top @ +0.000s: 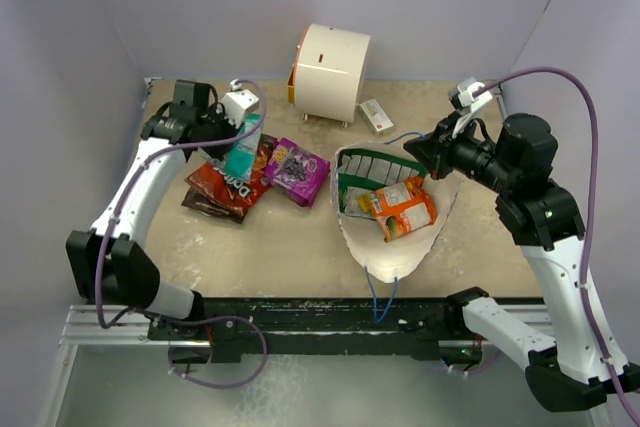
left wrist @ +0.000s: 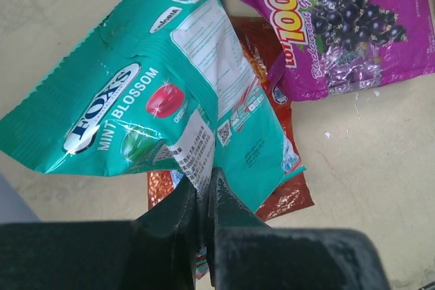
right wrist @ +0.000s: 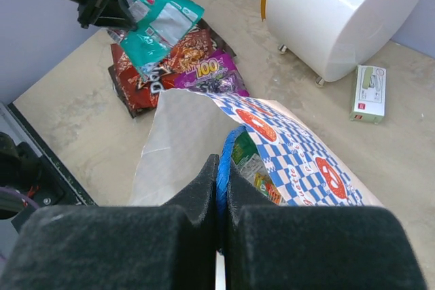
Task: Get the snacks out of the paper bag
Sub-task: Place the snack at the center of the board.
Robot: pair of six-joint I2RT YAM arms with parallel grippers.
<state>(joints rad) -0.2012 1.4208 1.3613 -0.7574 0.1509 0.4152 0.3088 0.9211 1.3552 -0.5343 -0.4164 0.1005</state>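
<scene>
I need to lower my left gripper and lay the packet on the chips bag beside the purple packet, because the teal mint packet [left wrist: 136, 106] hangs above the dark brown chips bag [top: 222, 189].
The paper bag [top: 352, 237] lies open mid-table, with an orange packet [top: 408, 215] and a green-and-white packet [top: 362, 195] inside. My right gripper [right wrist: 222, 168] is shut on the bag's blue string handle [right wrist: 230, 151], holding the mouth up; the gripper shows at the bag's far right in the top view [top: 428, 155]. My left gripper [left wrist: 202, 191] is shut on the teal mint packet [left wrist: 136, 106], held above the dark brown chips bag [top: 222, 189] and the purple packet [top: 297, 170] at far left. The left gripper shows there in the top view [top: 225, 132].
A white cylindrical appliance [top: 330, 72] stands at the back centre. A small white box [top: 376, 115] lies to its right. Purple walls close the table on three sides.
</scene>
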